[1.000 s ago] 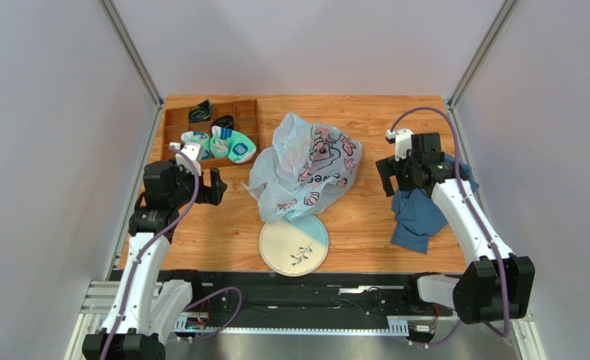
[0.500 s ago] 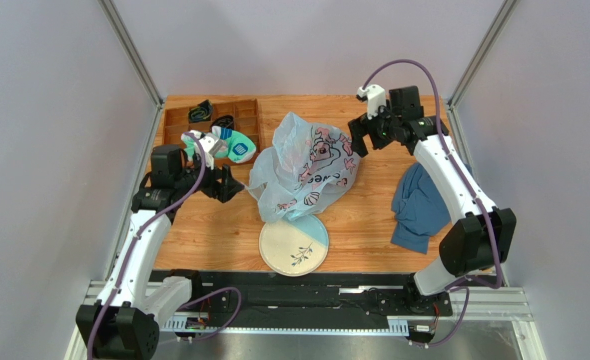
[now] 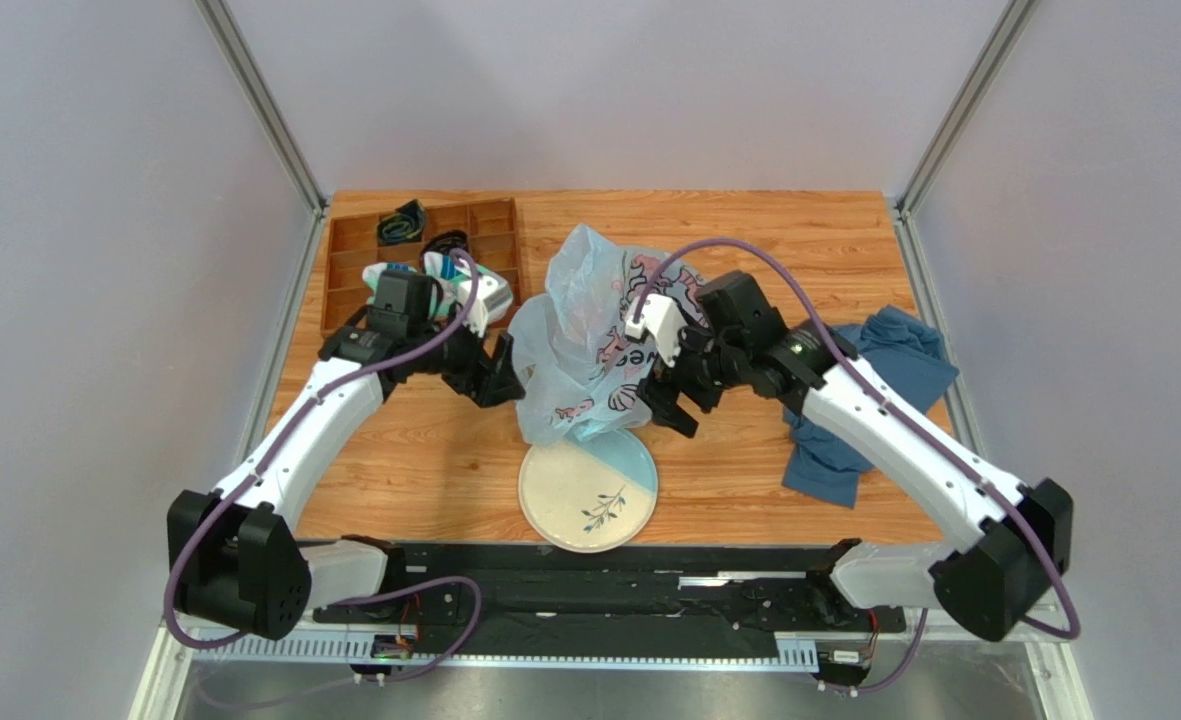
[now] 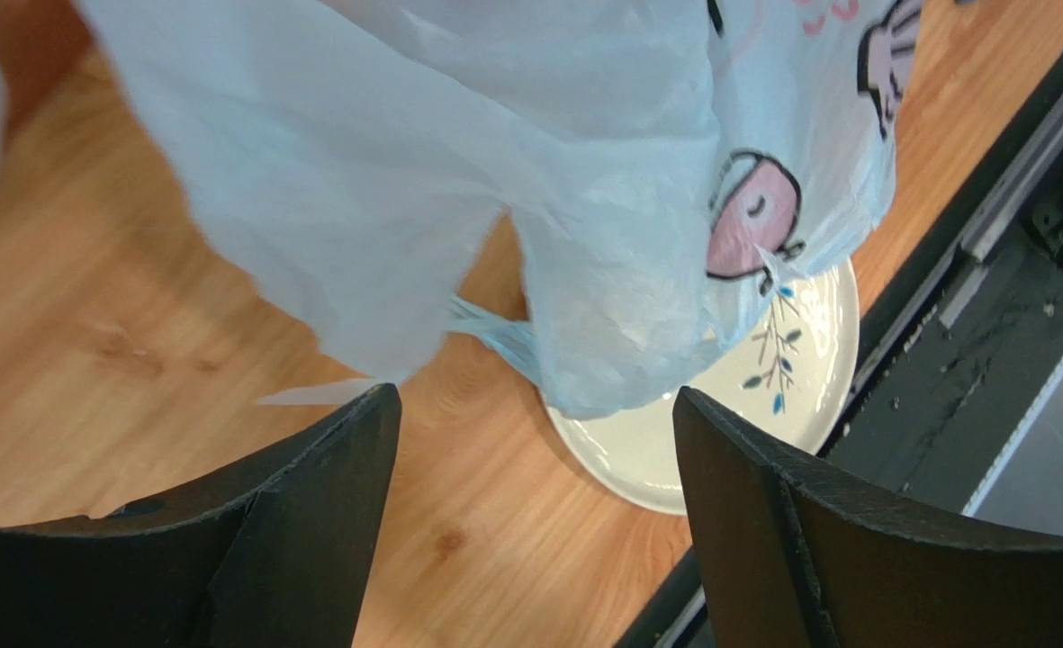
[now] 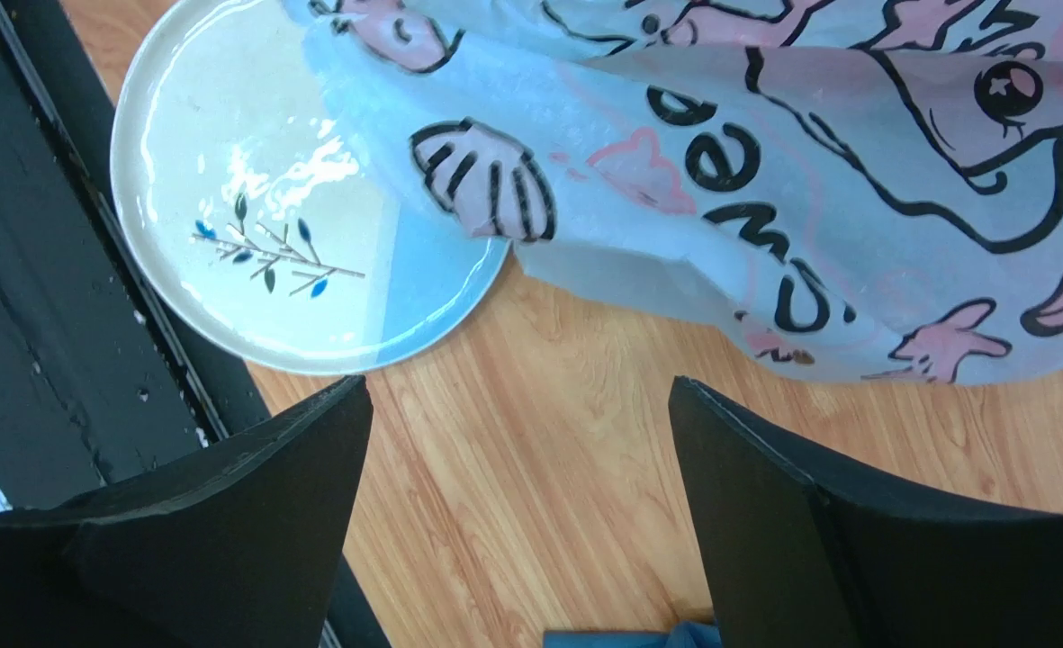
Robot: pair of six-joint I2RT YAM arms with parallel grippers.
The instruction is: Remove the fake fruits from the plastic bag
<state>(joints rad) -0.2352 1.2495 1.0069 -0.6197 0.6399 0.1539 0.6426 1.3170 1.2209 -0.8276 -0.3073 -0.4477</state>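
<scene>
My left gripper goes toward the right in the top view next, onto the bag's loose near edge (image 3: 541,434) (image 4: 588,392) beside the plate, since the fingers stand short of it.
The pale-blue plastic bag (image 3: 599,338) with pink cartoon figures lies bunched in the table's middle, its near end over the plate (image 3: 574,503). It fills the top of the left wrist view (image 4: 496,176) and the right wrist view (image 5: 794,162). No fake fruits show; they are hidden. My left gripper (image 3: 500,383) is open and empty at the bag's left edge, jaws wide above bare wood (image 4: 530,432). My right gripper (image 3: 668,405) is open and empty at the bag's near right edge (image 5: 516,432).
A brown wooden divided tray (image 3: 356,240) at the back left holds teal-and-white rolled socks (image 3: 469,293). A dark-blue cloth (image 3: 859,398) lies at the right, under my right arm. The black rail (image 3: 596,585) runs along the table's near edge, just past the plate.
Both arms have swung inward to the bag. The left gripper moved right to the bag's left edge. The right gripper moved from the back right down to the bag's near right side.
</scene>
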